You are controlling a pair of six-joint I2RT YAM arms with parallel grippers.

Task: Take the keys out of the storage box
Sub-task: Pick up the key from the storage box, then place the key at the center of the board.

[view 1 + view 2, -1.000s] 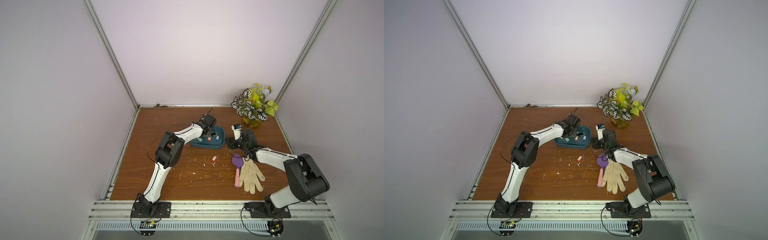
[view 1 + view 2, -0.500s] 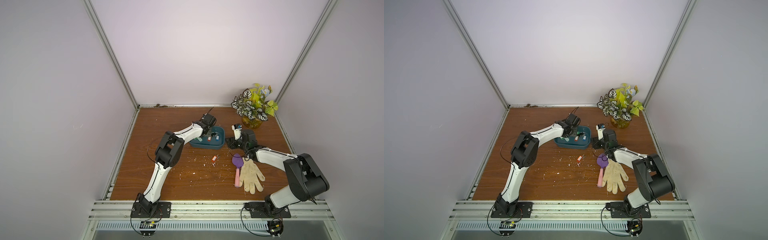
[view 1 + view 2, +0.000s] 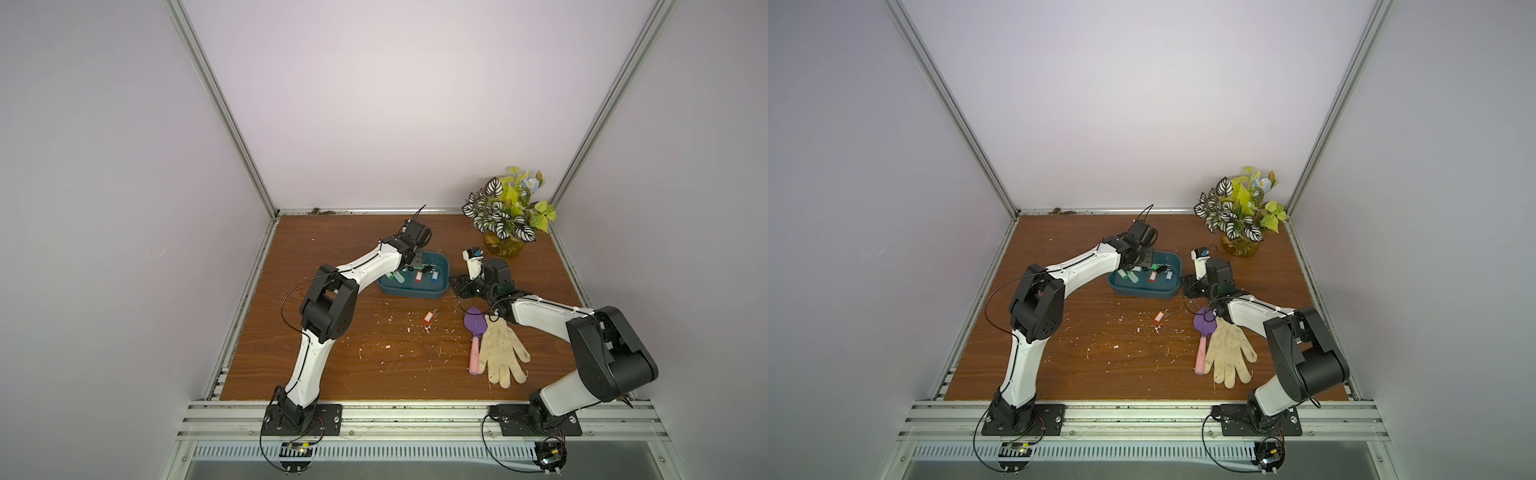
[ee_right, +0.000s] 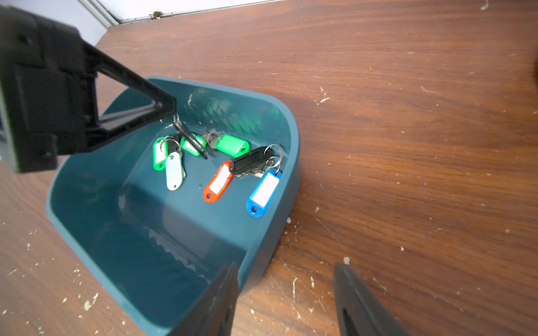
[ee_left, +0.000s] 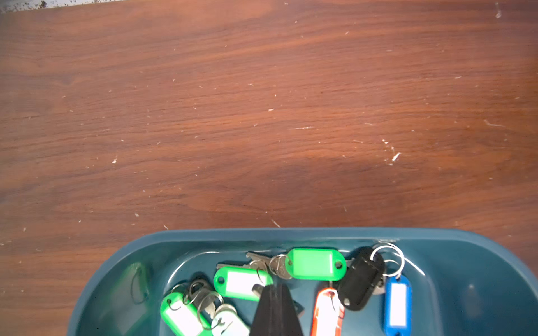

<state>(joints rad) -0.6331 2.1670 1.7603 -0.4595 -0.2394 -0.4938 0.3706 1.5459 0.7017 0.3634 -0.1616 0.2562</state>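
Observation:
My left gripper goes up, back over the box's near side and down next to release the black-tagged key's ring, as the tabletop (image 3: 406, 313) beside the orange-tagged key has room.
The dark teal storage box (image 3: 411, 292) (image 3: 1142, 292) (image 4: 139, 247) sits mid-table with several tagged keys (image 5: 316, 263) (image 4: 218, 181) in it: green, pale, red, black and blue tags. My left gripper (image 5: 272, 286) (image 4: 174, 112) reaches down into the box, shut on the ring of a black-tagged key (image 4: 192, 139) that hangs from its tip. My right gripper (image 4: 283, 266) (image 3: 457, 286) is open at the box's right end, hovering above the table. One orange-tagged key (image 3: 429, 317) (image 3: 1158, 318) lies on the table in front of the box.
A purple-and-pink trowel (image 3: 475, 328) and a cream glove (image 3: 500, 353) lie under the right forearm. A plant in an amber pot (image 3: 503, 245) stands at the back right. White crumbs are scattered over the wooden table (image 5: 262, 116).
The left gripper's jaws have closed inside the box. The left arm has lifted a little; the right arm has stayed almost where it was.

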